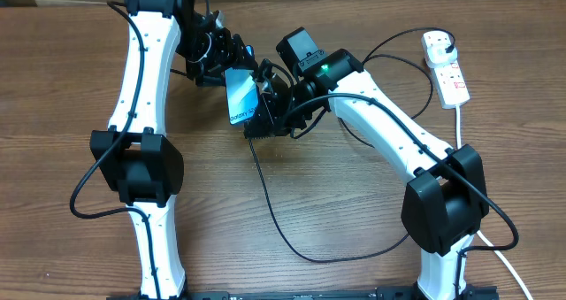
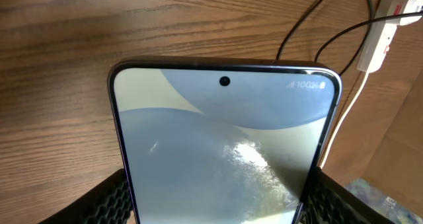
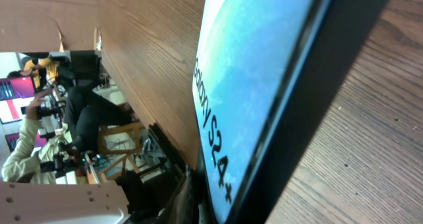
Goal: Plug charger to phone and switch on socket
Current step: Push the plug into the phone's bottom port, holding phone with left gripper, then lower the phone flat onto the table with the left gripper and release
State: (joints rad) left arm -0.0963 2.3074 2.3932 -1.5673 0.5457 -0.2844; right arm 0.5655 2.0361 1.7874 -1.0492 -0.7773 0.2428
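Note:
The left gripper lowers to the bare tabletop below next and releases the phone (image 1: 240, 96) flat, because it is still tilted in the air.
My left gripper (image 1: 235, 80) is shut on the phone (image 1: 240, 96) and holds it tilted above the table, lit blue screen up. In the left wrist view the phone (image 2: 225, 151) sits between the two black finger pads (image 2: 218, 207). My right gripper (image 1: 266, 116) is pressed against the phone's lower edge and seems shut on the tip of the charger (image 1: 274, 220); its black cable hangs from there and loops over the table. The connector tip is hidden. The right wrist view shows the phone's lower end (image 3: 244, 72) very close. The socket (image 1: 448, 68) lies at the far right with a white plug (image 1: 445, 43) in it.
The socket's thick white cord (image 1: 460, 123) runs down the right side behind my right arm. The socket also shows at the top right of the left wrist view (image 2: 386, 26), with black cables beside it. The table is bare wood elsewhere.

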